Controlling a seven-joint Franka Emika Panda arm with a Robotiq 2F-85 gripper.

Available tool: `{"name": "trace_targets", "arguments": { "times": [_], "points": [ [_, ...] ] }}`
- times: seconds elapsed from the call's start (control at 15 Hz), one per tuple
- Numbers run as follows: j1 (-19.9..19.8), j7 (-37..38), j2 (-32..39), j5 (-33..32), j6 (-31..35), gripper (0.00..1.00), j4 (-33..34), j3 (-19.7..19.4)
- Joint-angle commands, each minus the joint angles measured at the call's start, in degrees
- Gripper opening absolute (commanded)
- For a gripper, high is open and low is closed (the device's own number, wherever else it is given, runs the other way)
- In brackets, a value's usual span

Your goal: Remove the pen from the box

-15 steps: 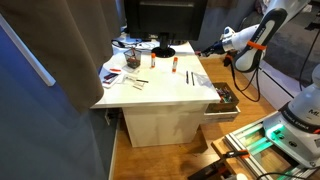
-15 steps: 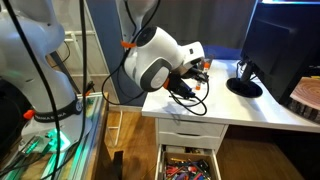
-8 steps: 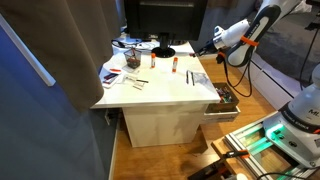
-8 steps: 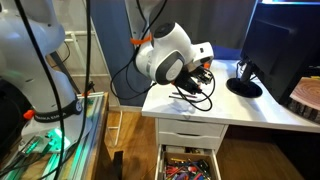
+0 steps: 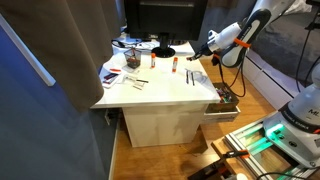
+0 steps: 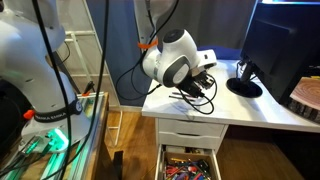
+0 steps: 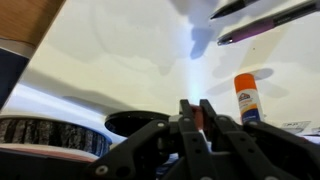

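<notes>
The reddish thing still hangs above the table, so the robot's gripper will next move down toward the dark pens and release it on the bare table by the pens' tips.
My gripper is shut on a thin reddish-dark thing pinched between the fingertips; it looks like the pen seen end-on. The gripper hangs above the white table's far right part in one exterior view and above its left part in the other. The box is the open shallow tray at the table's side, full of small items, below and in front of the gripper; it also shows low in an exterior view. Two other dark pens lie on the table ahead of the gripper.
An orange-capped glue stick lies on the table beside a black round stand base. Papers and small items clutter the table's far left. A monitor stands behind.
The gripper has moved a little down and across, over the tabletop near the black stand base. It has stayed shut.
</notes>
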Motion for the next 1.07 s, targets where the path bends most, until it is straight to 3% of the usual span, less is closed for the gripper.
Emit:
{"name": "trace_targets", "arguments": {
  "times": [0.0,0.2,0.27,0.33,0.93,1.0],
  "points": [
    [-0.30,-1.78,3.18,1.39,0.22,0.03,2.85,0.63],
    [-0.87,-1.65,4.35,0.46,-0.29,0.03,3.67,1.35],
    [-1.35,-1.30,4.48,-0.29,-0.69,0.24,3.70,1.92],
    [-1.78,-1.16,4.39,-1.20,-1.29,0.37,3.59,2.46],
    [-4.87,0.27,-1.53,-5.00,-10.45,1.00,0.03,4.97],
    [-6.10,0.74,-3.06,-5.72,-11.08,1.00,-0.97,5.77]
  ]
}}
